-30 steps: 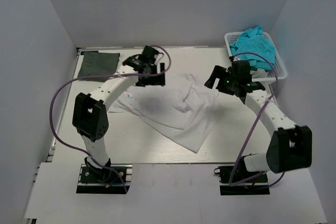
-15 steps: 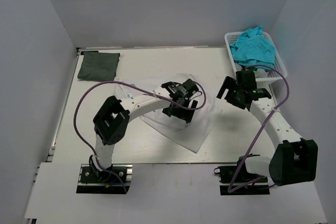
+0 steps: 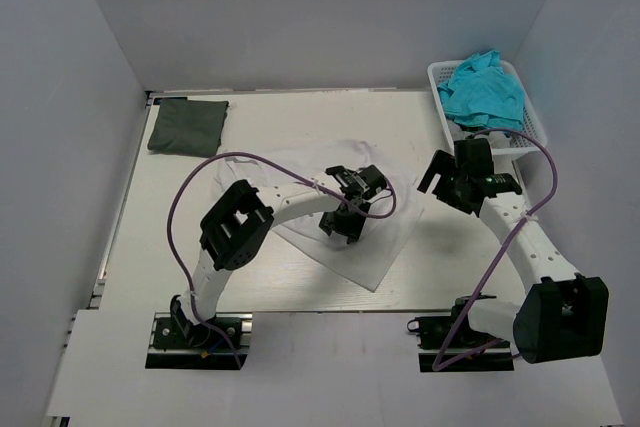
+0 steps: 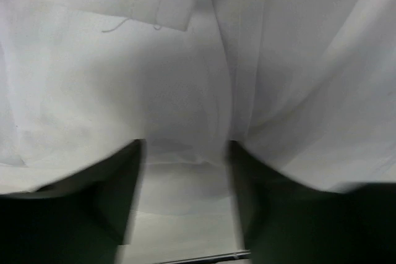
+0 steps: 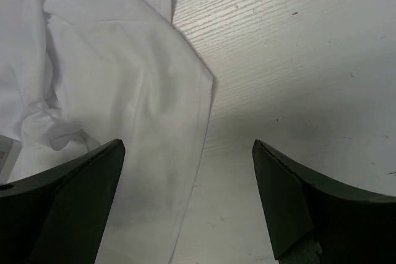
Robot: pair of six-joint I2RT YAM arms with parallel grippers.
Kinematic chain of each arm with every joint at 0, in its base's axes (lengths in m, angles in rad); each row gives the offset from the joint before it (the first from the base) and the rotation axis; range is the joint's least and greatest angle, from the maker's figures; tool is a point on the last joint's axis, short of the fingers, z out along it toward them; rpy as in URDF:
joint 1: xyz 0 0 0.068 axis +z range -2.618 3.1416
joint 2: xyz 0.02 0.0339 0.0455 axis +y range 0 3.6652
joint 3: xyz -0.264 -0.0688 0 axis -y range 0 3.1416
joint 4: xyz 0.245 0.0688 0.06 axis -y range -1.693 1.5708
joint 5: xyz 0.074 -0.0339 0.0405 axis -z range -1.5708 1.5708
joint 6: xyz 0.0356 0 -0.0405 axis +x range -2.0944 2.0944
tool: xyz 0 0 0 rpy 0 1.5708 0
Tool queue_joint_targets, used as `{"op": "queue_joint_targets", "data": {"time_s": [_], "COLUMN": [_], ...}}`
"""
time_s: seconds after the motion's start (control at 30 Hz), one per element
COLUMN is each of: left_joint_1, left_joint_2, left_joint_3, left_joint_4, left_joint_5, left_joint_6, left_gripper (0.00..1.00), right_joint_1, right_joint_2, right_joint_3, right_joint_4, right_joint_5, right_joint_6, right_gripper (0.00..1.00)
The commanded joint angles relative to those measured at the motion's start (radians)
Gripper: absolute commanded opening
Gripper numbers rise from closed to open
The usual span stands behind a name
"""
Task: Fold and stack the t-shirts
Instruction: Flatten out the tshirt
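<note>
I will move my right gripper down, outward and to the left in the top view, onto the white t-shirt's basket-side corner, because the tip of the corner sticks out onto bare table.
The white t-shirt (image 3: pixel 372 249) lies crumpled in the middle of the table, partly folded over itself. My left gripper (image 3: pixel 345 217) is low over its middle; in the left wrist view (image 4: pixel 185 202) the jaws stand apart with white fabric (image 4: pixel 124 78) draped around and ahead of them. My right gripper (image 3: pixel 445 177) is open and empty, above bare table just past the shirt's right edge (image 5: pixel 111 91). The dark grey-green t-shirt (image 3: pixel 187 125) lies folded at the far left corner. Teal t-shirts (image 3: pixel 482 87) are heaped in the basket.
The white lattice basket (image 3: pixel 535 135) stands at the far right corner, close behind the right wrist. The left arm's purple cable (image 3: pixel 200 172) loops over the left half of the table. White walls close in the table on three sides.
The left gripper swept from the shirt's far left corner across to its middle right, coming down and starting to close; the shirt lies much as before. The right gripper drew back slightly to the right.
</note>
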Motion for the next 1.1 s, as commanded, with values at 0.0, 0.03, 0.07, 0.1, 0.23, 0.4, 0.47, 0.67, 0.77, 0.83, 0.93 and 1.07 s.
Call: {"op": "queue_joint_targets", "data": {"time_s": [0.0,0.03,0.07,0.1,0.23,0.4,0.47,0.67,0.77,0.83,0.93,1.07], "left_joint_1": [-0.011,-0.011,-0.011,-0.011,-0.011,-0.002,0.008,0.031,0.059,0.077,0.130,0.195], "left_joint_2": [-0.016,-0.016,-0.016,-0.025,-0.051,-0.124,-0.177,-0.320,-0.355,-0.377,-0.377,-0.366], "left_joint_3": [0.039,0.039,0.030,0.030,0.030,0.052,0.061,0.087,0.116,0.128,0.119,0.156], "left_joint_4": [-0.014,-0.023,-0.023,-0.023,-0.047,-0.058,-0.058,-0.102,-0.145,-0.155,-0.179,-0.216], "left_joint_5": [-0.044,-0.044,-0.044,-0.044,-0.065,-0.099,-0.131,-0.422,-0.489,-0.518,-0.578,-0.604], "left_joint_6": [-0.007,-0.007,-0.007,-0.016,-0.041,-0.061,-0.061,-0.135,-0.135,-0.135,-0.135,-0.144], "left_gripper": [0.59,0.50,0.41,0.33,0.00,0.00,0.00,0.00,0.00,0.00,0.00,0.00], "right_joint_1": [-0.010,-0.008,-0.007,-0.008,-0.011,-0.010,-0.010,-0.007,-0.008,-0.008,-0.007,-0.001], "right_joint_2": [-0.010,-0.013,-0.011,-0.013,-0.007,0.051,0.076,0.216,0.291,0.366,0.430,0.530], "right_joint_3": [-0.003,-0.006,-0.009,-0.007,-0.009,0.009,0.035,0.091,0.140,0.193,0.241,0.324], "right_joint_4": [-0.012,-0.011,-0.009,-0.012,0.004,0.018,0.024,0.109,0.129,0.130,0.149,0.175], "right_joint_5": [0.016,0.017,0.019,0.017,0.004,0.013,0.022,0.040,0.063,0.071,0.083,0.106], "right_joint_6": [-0.002,-0.006,-0.003,-0.003,-0.012,-0.035,-0.037,-0.043,-0.052,-0.055,-0.066,-0.066], "right_gripper": [0.90,0.90,0.90,0.90,0.90,0.90,0.90,0.90,0.90,0.90,0.90,0.86]}}
